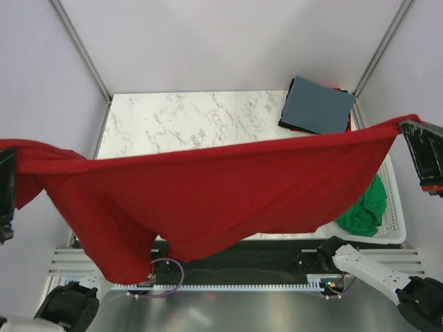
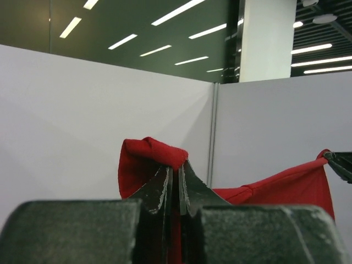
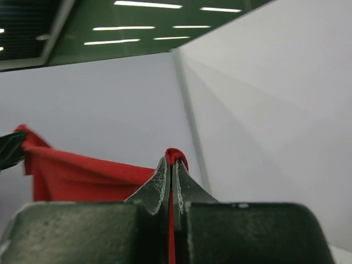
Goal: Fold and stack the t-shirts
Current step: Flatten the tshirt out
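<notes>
The far side of the marble table is clear for the red t-shirt [image 1: 208, 194], so my left gripper will next swing outward over it and go down to let go.
A bright red t-shirt [image 1: 208, 194] hangs stretched in the air above the marble table [image 1: 173, 124], held at both ends. My left gripper [image 1: 5, 187] at the far left is shut on one end of it; the left wrist view shows red cloth [image 2: 148, 159] pinched between the shut jaws. My right gripper [image 1: 415, 135] at the far right is shut on the other end; the right wrist view shows a red fold [image 3: 176, 155] between its jaws. A folded slate-blue t-shirt [image 1: 320, 105] lies at the back right on a darker one. A green t-shirt [image 1: 367, 207] lies crumpled in the white basket [image 1: 396, 200].
The white slatted basket stands at the table's right edge. White partition walls close the back and sides. A slatted rail [image 1: 228, 285] and cables run along the near edge between the arm bases.
</notes>
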Motion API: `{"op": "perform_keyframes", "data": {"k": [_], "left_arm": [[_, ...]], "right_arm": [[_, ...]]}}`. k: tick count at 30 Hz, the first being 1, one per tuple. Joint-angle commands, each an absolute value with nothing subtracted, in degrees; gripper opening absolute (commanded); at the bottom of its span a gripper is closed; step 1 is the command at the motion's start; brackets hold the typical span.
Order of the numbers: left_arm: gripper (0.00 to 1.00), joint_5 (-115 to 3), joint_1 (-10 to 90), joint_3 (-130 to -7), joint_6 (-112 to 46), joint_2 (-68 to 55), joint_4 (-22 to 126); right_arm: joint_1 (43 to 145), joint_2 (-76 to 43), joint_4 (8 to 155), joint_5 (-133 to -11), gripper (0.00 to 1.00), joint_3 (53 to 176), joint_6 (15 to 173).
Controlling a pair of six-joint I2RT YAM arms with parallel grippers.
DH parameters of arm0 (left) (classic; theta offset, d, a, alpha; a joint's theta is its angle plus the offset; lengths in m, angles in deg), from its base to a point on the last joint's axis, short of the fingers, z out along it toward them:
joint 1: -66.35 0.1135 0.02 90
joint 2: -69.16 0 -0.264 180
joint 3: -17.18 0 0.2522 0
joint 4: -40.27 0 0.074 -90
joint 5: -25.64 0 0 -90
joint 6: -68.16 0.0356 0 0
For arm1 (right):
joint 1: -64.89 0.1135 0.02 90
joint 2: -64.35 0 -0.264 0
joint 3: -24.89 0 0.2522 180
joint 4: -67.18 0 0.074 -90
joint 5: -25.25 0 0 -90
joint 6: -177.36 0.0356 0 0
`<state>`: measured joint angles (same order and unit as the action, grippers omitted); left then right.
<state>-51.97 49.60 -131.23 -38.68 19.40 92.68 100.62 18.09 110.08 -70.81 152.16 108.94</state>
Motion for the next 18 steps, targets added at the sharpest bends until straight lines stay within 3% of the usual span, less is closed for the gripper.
{"op": "perform_keyframes", "data": {"k": [1,6,7,9,10,11,12,13,14,15,18], "left_arm": [[0.02,-51.95,52.38,-125.98,-34.85,12.14,89.18],[0.02,-60.72,52.38,-108.57,-32.75,2.74,87.42],[0.02,-62.41,52.38,-108.29,-32.04,-0.50,88.82],[0.04,-63.92,53.51,-109.95,-32.73,-13.41,95.23],[0.12,-61.92,54.83,-111.88,-34.13,-18.94,98.47],[0.37,-59.29,56.84,-117.90,-35.62,-27.52,107.29],[0.54,-56.04,57.21,-119.18,-36.94,-30.48,109.64],[0.63,-54.79,57.13,-118.41,-36.87,-31.20,109.92],[0.79,-54.43,56.78,-111.61,-36.78,-28.25,105.40],[0.99,-54.69,56.69,-106.85,-36.78,-25.79,101.27],[1.00,-56.00,56.77,-92.76,-36.52,-17.44,92.73]], "right_arm": [[98.03,10.33,117.44,-52.09,0.00,152.29,107.76],[96.98,-3.56,122.95,-21.01,0.00,136.16,106.61],[94.80,-10.03,123.21,-20.89,0.00,134.73,110.35],[83.74,-16.56,125.06,-32.46,0.00,132.09,115.46],[81.35,-22.17,124.97,-34.76,0.00,131.64,118.27],[78.89,-24.40,124.97,-38.78,0.11,131.63,118.30],[78.87,-26.16,125.06,-39.52,0.36,132.24,118.30],[79.04,-27.13,124.80,-39.87,0.62,132.08,118.21],[79.92,-26.71,123.75,-39.62,0.98,131.29,117.51],[80.36,-25.66,122.52,-39.26,0.98,128.41,116.99],[80.80,-20.91,118.12,-40.14,0.98,122.70,116.02]]}}
